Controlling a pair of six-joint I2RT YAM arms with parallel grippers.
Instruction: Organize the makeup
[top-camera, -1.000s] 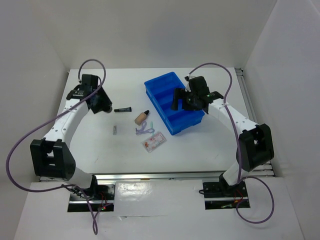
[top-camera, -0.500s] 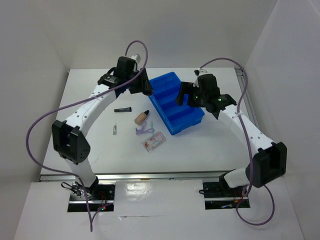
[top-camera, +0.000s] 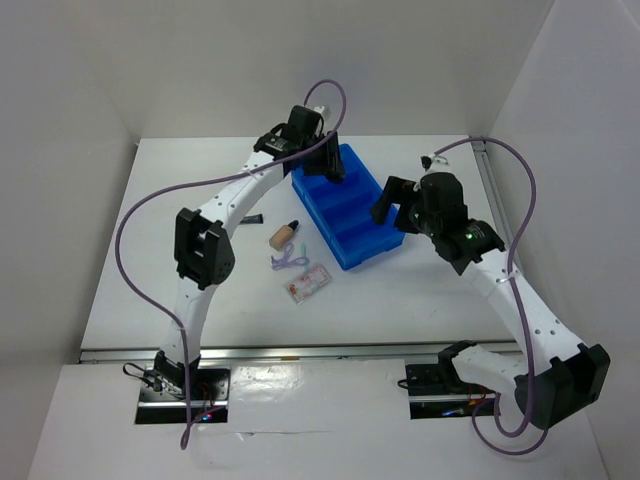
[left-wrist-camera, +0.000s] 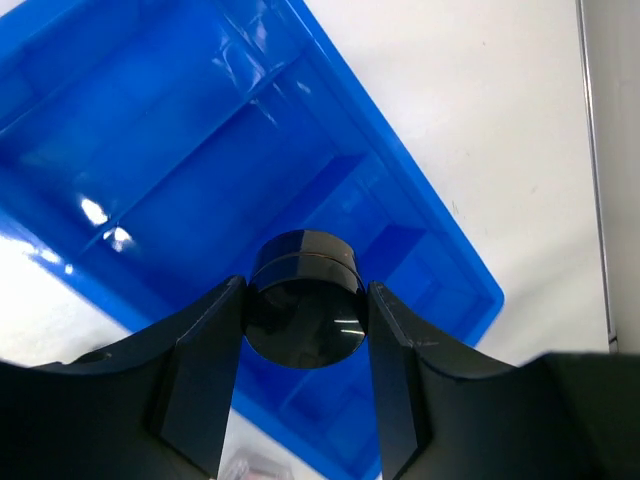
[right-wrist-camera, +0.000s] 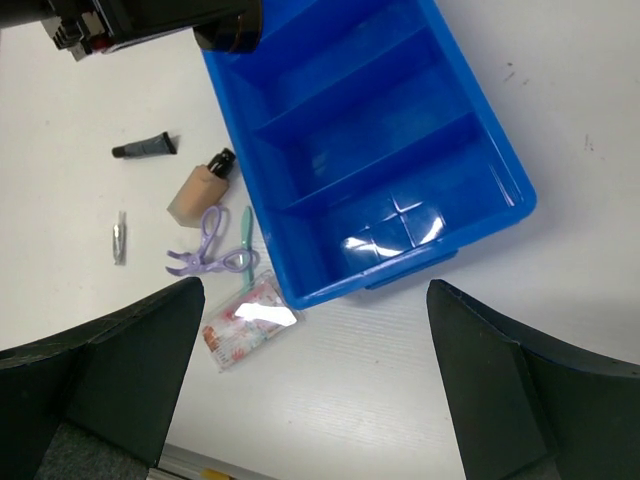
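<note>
Next, my left gripper moves down toward the second section from the tray's far end (top-camera: 348, 192) (left-wrist-camera: 232, 168) and releases the round black jar, since that section lies empty below the jar.
My left gripper (left-wrist-camera: 305, 335) is shut on the round black jar (left-wrist-camera: 305, 300) and holds it above the blue compartment tray (left-wrist-camera: 130, 120), at its far end (top-camera: 325, 160). On the white table left of the tray (top-camera: 365, 225) lie the slim black tube (right-wrist-camera: 145, 148), the beige black-capped bottle (right-wrist-camera: 200, 185), the lilac looped tool (right-wrist-camera: 210, 250), the clear pink-red packet (right-wrist-camera: 245, 322) and the tiny silver piece (right-wrist-camera: 119, 243). My right gripper (top-camera: 397, 207) hangs open and empty high over the tray's near right corner.
The tray's compartments (right-wrist-camera: 380, 150) show nothing inside. White walls close the table in at the back and on both sides. A metal rail (top-camera: 490, 190) runs along the right edge. The left arm's white links (top-camera: 215, 205) arch over the table's left part.
The left arm has swung from the table's left side to above the tray's far end, carrying the jar. The right arm has drawn back to the right and risen.
</note>
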